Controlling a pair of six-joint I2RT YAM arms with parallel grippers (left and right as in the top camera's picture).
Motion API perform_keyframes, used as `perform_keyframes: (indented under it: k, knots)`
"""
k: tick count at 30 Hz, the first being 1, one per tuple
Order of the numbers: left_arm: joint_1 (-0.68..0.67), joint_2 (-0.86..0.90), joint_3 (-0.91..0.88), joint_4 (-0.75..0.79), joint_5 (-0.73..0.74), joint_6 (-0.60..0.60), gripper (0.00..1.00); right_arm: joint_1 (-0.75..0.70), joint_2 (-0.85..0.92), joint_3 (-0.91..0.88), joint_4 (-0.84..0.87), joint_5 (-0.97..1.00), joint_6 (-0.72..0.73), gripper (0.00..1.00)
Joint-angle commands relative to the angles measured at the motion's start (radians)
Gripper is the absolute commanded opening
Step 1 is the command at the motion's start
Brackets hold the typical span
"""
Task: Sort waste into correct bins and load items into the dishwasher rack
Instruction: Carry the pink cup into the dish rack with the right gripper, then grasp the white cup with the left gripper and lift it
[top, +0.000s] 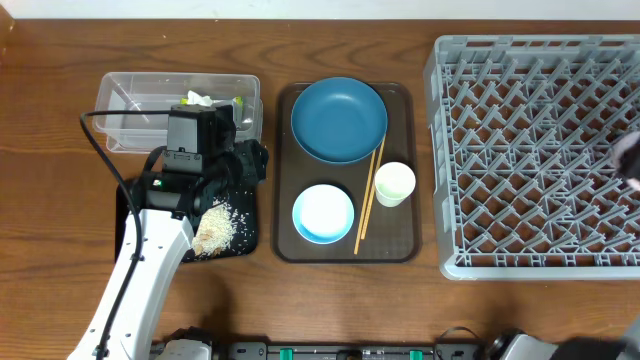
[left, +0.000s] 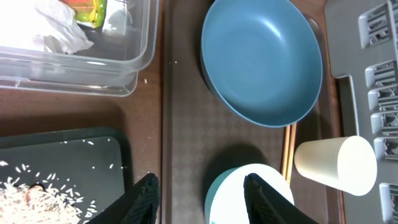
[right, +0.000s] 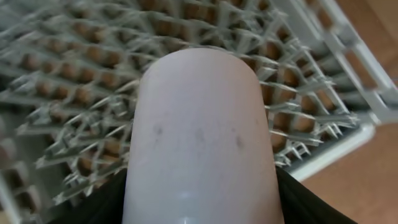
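Note:
The pegs by the rack's near edge (top: 618, 222) are empty, so my right gripper will move back and down onto them and let go of the pink cup.
My left gripper (left: 200, 182) is open and empty, low over the brown serving tray's left edge, between the black tray (left: 62, 155) with rice scraps (left: 28, 196) and the light-blue bowl (left: 227, 199). The clear tub (left: 93, 68) holds white tissues (left: 59, 28) and the yellow-green wrapper (left: 87, 9). The dark-blue plate (top: 338, 120), the bowl (top: 323, 213), the chopsticks (top: 368, 195) and one white cup (top: 393, 183) lie on the serving tray. My right gripper (right: 202, 208) is shut on the pink cup (right: 199, 124), held over the grey rack (right: 74, 74).
The brown serving tray (top: 400, 240) sits between the black tray (top: 245, 235) and the rack (top: 540, 150). The right arm (top: 630, 155) shows only at the overhead view's right edge and bottom right. The wooden table (right: 367, 174) lies beyond the rack's corner.

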Motion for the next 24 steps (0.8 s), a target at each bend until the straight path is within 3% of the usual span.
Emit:
perform_keyframes:
  k: [1, 12, 15, 18, 21, 24]
  knots:
    - [0.004, -0.005, 0.006, -0.002, -0.017, 0.017, 0.47, -0.060, 0.092, 0.078, -0.023, 0.045, 0.048, 0.01]
    - [0.004, -0.004, 0.006, -0.002, -0.017, 0.017, 0.48, -0.199, 0.304, 0.089, -0.019, 0.098, 0.118, 0.01]
    - [0.004, -0.004, 0.006, -0.003, -0.017, 0.017, 0.48, -0.219, 0.349, 0.089, -0.011, 0.078, 0.130, 0.07]
    - [0.004, -0.004, 0.006, -0.002, -0.017, 0.017, 0.48, -0.227, 0.386, 0.089, -0.002, 0.024, 0.130, 0.26]
    - [0.004, -0.004, 0.006, -0.002, -0.017, 0.017, 0.53, -0.227, 0.405, 0.089, 0.014, -0.037, 0.129, 0.64]
    - [0.003, -0.005, 0.006, -0.003, -0.016, 0.017, 0.55, -0.227, 0.404, 0.091, 0.027, -0.068, 0.129, 0.89]
